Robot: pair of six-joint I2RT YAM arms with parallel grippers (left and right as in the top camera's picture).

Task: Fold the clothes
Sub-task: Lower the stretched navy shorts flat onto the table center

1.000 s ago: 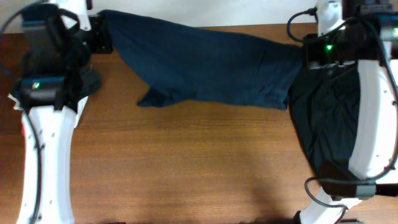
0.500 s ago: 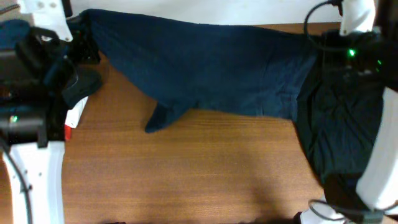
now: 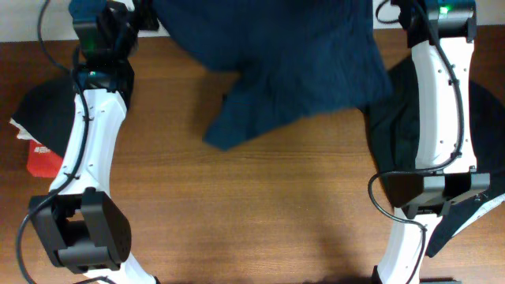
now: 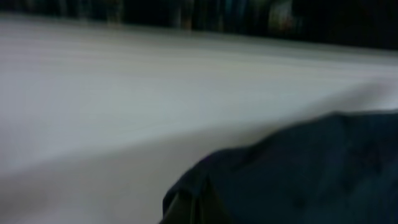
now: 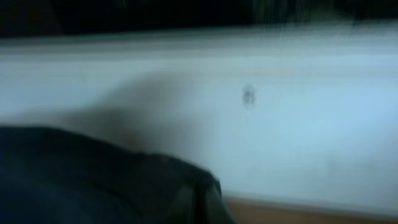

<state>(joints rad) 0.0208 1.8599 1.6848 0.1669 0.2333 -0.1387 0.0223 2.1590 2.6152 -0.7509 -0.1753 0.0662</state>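
Bare wood lies beside the drooping cloth (image 3: 189,95), so I will next move the hanging corner down and back there with my left gripper and let it go.
A navy blue textured garment (image 3: 292,63) hangs stretched between my two grippers at the table's far edge, and its lower corner (image 3: 229,130) droops toward the wood. My left gripper (image 3: 144,14) pinches its left top corner. That corner also shows, blurred, in the left wrist view (image 4: 292,174), with the jaws (image 4: 194,210) closed on the cloth. My right gripper (image 3: 380,9) pinches the right top corner, which shows dark and blurred in the right wrist view (image 5: 93,180) at the jaws (image 5: 200,206). A thinner black garment (image 3: 394,134) lies on the table at the right, partly under the right arm.
The brown wooden table (image 3: 252,213) fills the near half of the overhead view. A dark cloth heap (image 3: 39,110) with a red and white item (image 3: 43,162) lies at the left edge. A white wall (image 5: 298,124) stands just beyond the far edge.
Both arms have stretched toward the far edge and lowered the navy garment. It now hangs lower and farther back, still spread, and its lower corner has swung toward the middle.
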